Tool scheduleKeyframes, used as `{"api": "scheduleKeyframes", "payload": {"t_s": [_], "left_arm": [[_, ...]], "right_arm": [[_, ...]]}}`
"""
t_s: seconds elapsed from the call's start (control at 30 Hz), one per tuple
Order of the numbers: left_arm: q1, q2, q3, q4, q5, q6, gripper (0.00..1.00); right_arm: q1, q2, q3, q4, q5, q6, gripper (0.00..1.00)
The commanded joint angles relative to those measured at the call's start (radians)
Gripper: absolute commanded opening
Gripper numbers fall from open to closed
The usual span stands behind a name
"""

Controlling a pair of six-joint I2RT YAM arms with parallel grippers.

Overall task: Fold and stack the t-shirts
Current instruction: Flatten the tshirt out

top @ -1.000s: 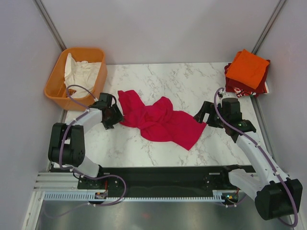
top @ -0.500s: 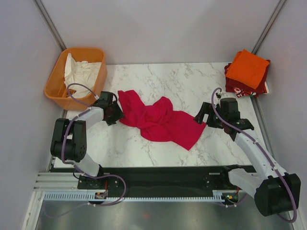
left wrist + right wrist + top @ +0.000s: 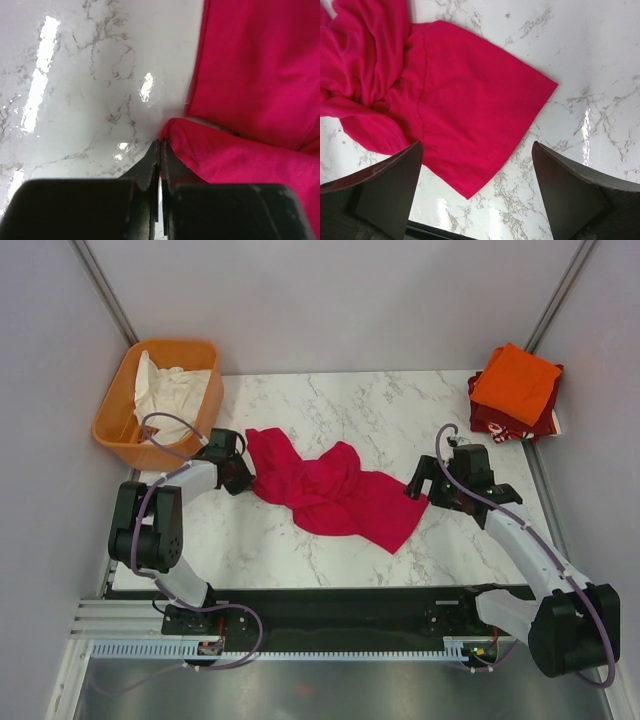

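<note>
My right gripper lowers onto the far corner of the magenta-pink t-shirt's flat end next and closes its fingers, since that corner lies below its open fingers.
A magenta-pink t-shirt lies crumpled across the middle of the marble table. My left gripper sits at the shirt's left edge, its jaws shut, with a pinched fold of the magenta-pink t-shirt right at the fingertips. My right gripper hovers open over the shirt's right end, and a corner of the magenta-pink t-shirt lies between its fingers. A folded bright orange t-shirt rests on a dark red t-shirt at the back right corner.
An orange plastic basket with white cloth in it stands on the table's back left corner. Grey walls close in on both sides. The table's near edge meets a black rail at the arm bases.
My left gripper has moved up to the shirt's left edge and shut on it. The right gripper has shifted slightly left, still open.
</note>
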Motion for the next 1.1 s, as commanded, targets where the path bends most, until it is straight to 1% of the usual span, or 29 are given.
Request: {"api": "scheduleKeyframes", "payload": {"t_s": [0.0,0.1,0.17,0.2,0.33,0.4,0.53,0.63,0.73,0.77,0.83,0.87,0.93,0.97,1.03,1.07], "left_arm": [[-0.003,-0.095,-0.001,0.020,0.045,-0.004,0.02],[-0.001,-0.206,0.009,-0.046,0.044,-0.001,0.02],[-0.001,-0.244,0.021,-0.096,0.052,0.022,0.02],[-0.001,-0.281,0.026,-0.107,0.065,0.030,0.02],[-0.001,-0.347,0.005,-0.140,0.087,0.055,0.02],[-0.001,-0.361,-0.014,-0.144,0.085,0.059,0.02],[-0.001,-0.378,-0.029,-0.150,0.091,0.072,0.02],[-0.001,-0.387,-0.026,-0.150,0.107,0.073,0.02],[-0.001,-0.390,-0.017,-0.154,0.108,0.079,0.02],[-0.001,-0.392,-0.015,-0.155,0.110,0.079,0.02],[-0.001,-0.398,-0.012,-0.155,0.111,0.082,0.02],[0.000,-0.399,-0.012,-0.157,0.108,0.085,0.02],[-0.001,-0.401,-0.012,-0.160,0.105,0.088,0.02],[-0.001,-0.404,-0.012,-0.161,0.105,0.090,0.02],[-0.001,-0.409,-0.009,-0.164,0.104,0.093,0.02],[-0.001,-0.413,-0.002,-0.172,0.105,0.096,0.02]], "right_arm": [[0.003,0.060,-0.010,0.024,0.074,0.061,0.98],[0.001,0.145,-0.017,0.039,0.112,0.103,0.98],[-0.006,0.198,-0.027,0.054,0.129,0.126,0.98],[-0.011,0.211,-0.033,0.086,0.129,0.131,0.97],[-0.034,0.254,-0.071,0.185,0.108,0.151,0.88],[-0.036,0.283,-0.074,0.220,0.105,0.154,0.84],[-0.036,0.338,-0.063,0.246,0.149,0.140,0.82],[-0.043,0.382,-0.054,0.266,0.154,0.137,0.79],[-0.054,0.416,-0.037,0.272,0.143,0.137,0.74],[-0.059,0.421,-0.037,0.277,0.134,0.135,0.67],[-0.063,0.425,-0.042,0.291,0.123,0.131,0.59],[-0.062,0.427,-0.043,0.297,0.111,0.129,0.49],[-0.063,0.432,-0.045,0.308,0.099,0.123,0.38],[-0.063,0.435,-0.045,0.312,0.082,0.118,0.20],[-0.065,0.439,-0.040,0.318,0.071,0.117,0.02],[-0.063,0.439,-0.037,0.318,0.060,0.115,0.00]]}}
